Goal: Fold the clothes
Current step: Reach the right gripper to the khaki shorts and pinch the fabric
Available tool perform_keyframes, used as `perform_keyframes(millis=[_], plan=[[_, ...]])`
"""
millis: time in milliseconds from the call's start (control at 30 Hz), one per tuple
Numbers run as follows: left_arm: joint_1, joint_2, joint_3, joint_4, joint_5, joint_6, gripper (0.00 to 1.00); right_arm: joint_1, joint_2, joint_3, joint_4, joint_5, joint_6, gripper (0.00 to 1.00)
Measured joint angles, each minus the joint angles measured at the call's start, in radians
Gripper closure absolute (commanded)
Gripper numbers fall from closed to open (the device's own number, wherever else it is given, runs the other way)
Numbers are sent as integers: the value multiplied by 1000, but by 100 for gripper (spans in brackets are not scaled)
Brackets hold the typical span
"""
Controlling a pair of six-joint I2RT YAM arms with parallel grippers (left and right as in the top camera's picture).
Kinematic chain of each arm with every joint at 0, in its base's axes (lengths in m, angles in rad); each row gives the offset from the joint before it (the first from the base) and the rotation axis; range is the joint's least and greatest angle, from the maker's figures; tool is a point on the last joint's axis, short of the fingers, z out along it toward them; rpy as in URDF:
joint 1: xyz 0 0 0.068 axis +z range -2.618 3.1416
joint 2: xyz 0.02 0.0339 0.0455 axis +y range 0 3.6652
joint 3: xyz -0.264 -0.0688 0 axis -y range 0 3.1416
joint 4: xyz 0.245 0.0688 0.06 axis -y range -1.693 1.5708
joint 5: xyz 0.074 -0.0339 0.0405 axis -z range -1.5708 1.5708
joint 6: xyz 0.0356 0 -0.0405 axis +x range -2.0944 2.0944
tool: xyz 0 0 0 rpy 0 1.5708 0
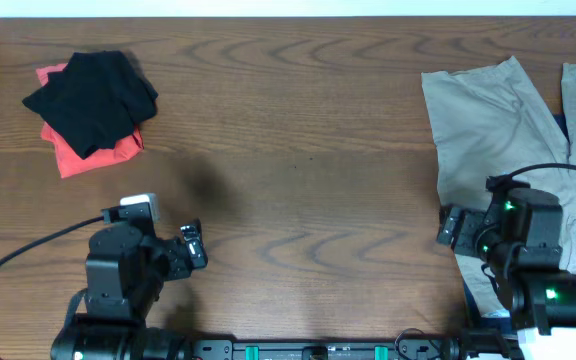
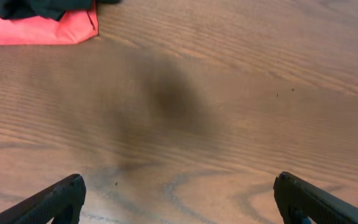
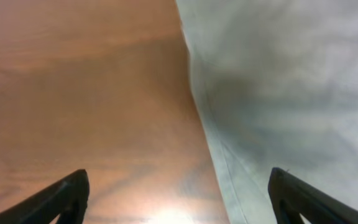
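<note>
The shorts' khaki edge by the wood runs between the open fingers of my right gripper, so next I will lower it there with a turn.
Light khaki shorts [image 1: 498, 120] lie spread at the right side of the wooden table; their left edge also shows in the right wrist view [image 3: 278, 93]. A sliver of navy denim [image 1: 564, 128] shows between the khaki pieces. A black piece [image 1: 93, 98] lies folded on an orange-red piece [image 1: 93, 158] at the far left, both seen at the top of the left wrist view [image 2: 42, 28]. My right gripper [image 1: 450, 228] is open, above the shorts' left edge [image 3: 178, 196]. My left gripper [image 1: 194, 246] is open over bare wood [image 2: 179, 199], empty.
The wooden table [image 1: 298, 150] spans the view. Cables run from both arms at the front corners. The table's far edge lies along the top of the overhead view.
</note>
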Motion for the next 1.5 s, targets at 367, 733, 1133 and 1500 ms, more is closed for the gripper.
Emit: perform_keyframes(millis=[367, 733, 1133, 1500], plan=[[0, 30, 2, -21, 8, 0, 2, 0, 332, 0, -121, 220, 272, 1], [0, 30, 2, -23, 8, 0, 2, 0, 591, -14, -88, 240, 314, 17], [0, 30, 2, -23, 8, 0, 2, 0, 660, -56, -10, 247, 323, 72], [0, 30, 2, -23, 8, 0, 2, 0, 660, -65, 3, 248, 327, 79]])
